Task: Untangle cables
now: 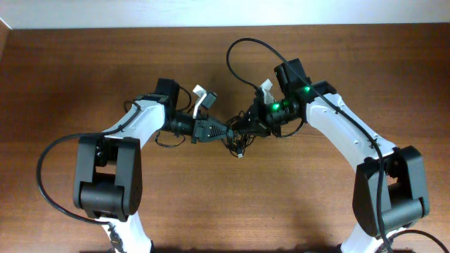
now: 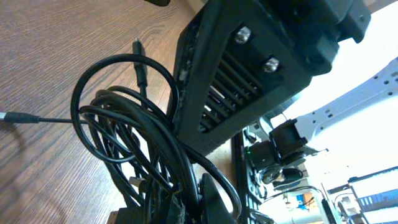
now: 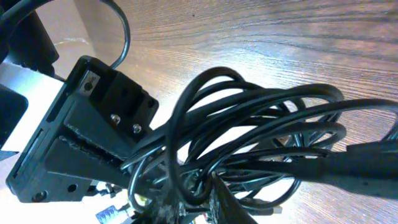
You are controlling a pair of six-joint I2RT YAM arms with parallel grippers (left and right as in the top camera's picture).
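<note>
My left gripper will next move away from my right gripper, to the left in the overhead view, and then let go of the cable parts bunched between both grippers.
The cables [image 1: 238, 140] are thin black wires bunched into a small tangle at the table's middle, between both grippers. My left gripper [image 1: 223, 131] comes in from the left and is shut on the bundle. In the left wrist view the cables [image 2: 143, 143] loop upward from my left gripper [image 2: 194, 199], and one small plug end [image 2: 140, 50] hangs over the wood. My right gripper [image 1: 247, 126] comes from the right, shut on the same tangle. In the right wrist view the cables [image 3: 267, 134] fan out in loops above my right gripper [image 3: 194, 200], with strands pinched between its fingers.
The two gripper bodies almost touch: the right one [image 2: 249, 68] fills the left wrist view, and the left one [image 3: 81, 143] fills the right wrist view. A thick arm cable [image 1: 246, 46] arcs behind the right wrist. Brown wooden table [image 1: 225, 204] all around.
</note>
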